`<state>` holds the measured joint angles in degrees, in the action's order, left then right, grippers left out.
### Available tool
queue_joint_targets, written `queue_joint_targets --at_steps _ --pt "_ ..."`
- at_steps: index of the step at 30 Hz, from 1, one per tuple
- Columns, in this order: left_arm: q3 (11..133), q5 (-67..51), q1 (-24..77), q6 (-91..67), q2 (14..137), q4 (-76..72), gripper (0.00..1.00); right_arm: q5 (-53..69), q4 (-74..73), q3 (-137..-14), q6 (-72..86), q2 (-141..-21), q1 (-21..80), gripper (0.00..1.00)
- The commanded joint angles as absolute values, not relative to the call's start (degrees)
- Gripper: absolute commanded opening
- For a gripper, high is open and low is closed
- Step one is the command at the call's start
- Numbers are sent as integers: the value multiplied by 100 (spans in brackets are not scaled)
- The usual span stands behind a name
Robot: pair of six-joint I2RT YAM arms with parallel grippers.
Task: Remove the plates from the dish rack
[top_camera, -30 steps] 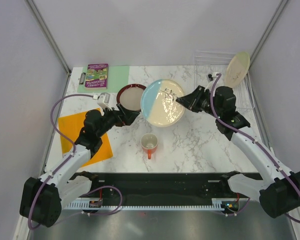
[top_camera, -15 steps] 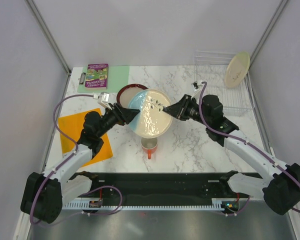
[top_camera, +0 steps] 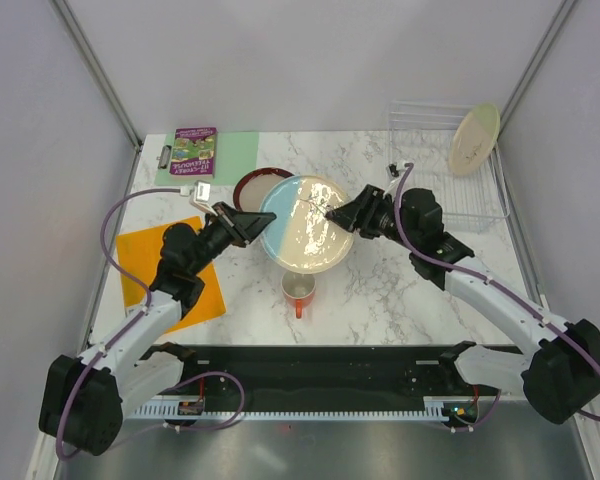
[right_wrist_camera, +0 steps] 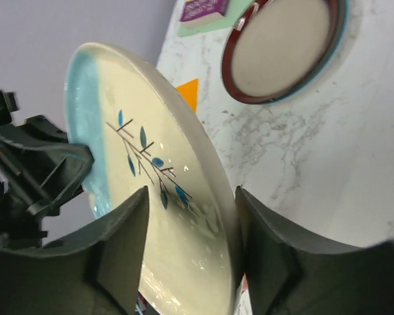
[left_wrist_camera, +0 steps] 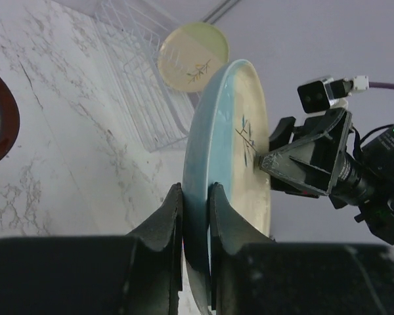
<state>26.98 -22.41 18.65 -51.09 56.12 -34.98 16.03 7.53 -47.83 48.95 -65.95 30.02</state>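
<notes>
I should next move my left gripper outward, lower the cream plate onto the top of the maroon-rimmed plate and let go of the cream plate's blue rim, because the maroon-rimmed plate lies flat and bare.
A cream plate with a blue sprig and a pale blue segment hangs tilted over the middle of the table. My left gripper is shut on its blue left rim, and the left wrist view shows both fingers pinching that edge. My right gripper is open, its jaws straddling the opposite rim with a gap on the sprig side. A maroon-rimmed plate lies flat on the table behind. A pale yellow plate stands on edge in the wire dish rack at the back right.
An orange-red mug stands on the marble just under the held plate's near edge. An orange mat lies at the left. At the back left a purple book lies on a green mat. Grey walls enclose the table.
The sprig plate has travelled left and a little nearer with the right arm. My left gripper has closed on its left rim, and my right gripper's jaws have spread apart.
</notes>
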Motion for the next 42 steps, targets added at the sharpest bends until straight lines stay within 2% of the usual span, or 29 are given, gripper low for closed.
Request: queue_joint_targets --at_steps 1,3,11,18,25,34,42 --pt "3372 -1776 1951 -3693 5669 -2120 2 1118 724 -5483 4431 -6504 3147 67" --pt "3681 -1688 1960 -3490 5765 -1777 2 862 467 -5633 4133 -6451 3155 76" --pt "4780 -1346 1899 -2901 6187 -925 2 36 -491 -5941 3534 -6197 3138 86" --pt "5325 -1862 1065 -3101 7013 -992 2 -589 -1010 -5880 3112 -5678 3129 87" --pt "5800 -3118 133 -3849 8199 -1722 2 -730 -1143 -5608 2936 -5651 3120 87" --pt "6143 -4069 -263 -5237 9746 -3304 2 -703 -1063 -5475 2751 -6117 3103 87" --pt "6468 -4069 -386 -5861 10643 -4130 2 -659 -1020 -5572 2470 -6556 3050 87"
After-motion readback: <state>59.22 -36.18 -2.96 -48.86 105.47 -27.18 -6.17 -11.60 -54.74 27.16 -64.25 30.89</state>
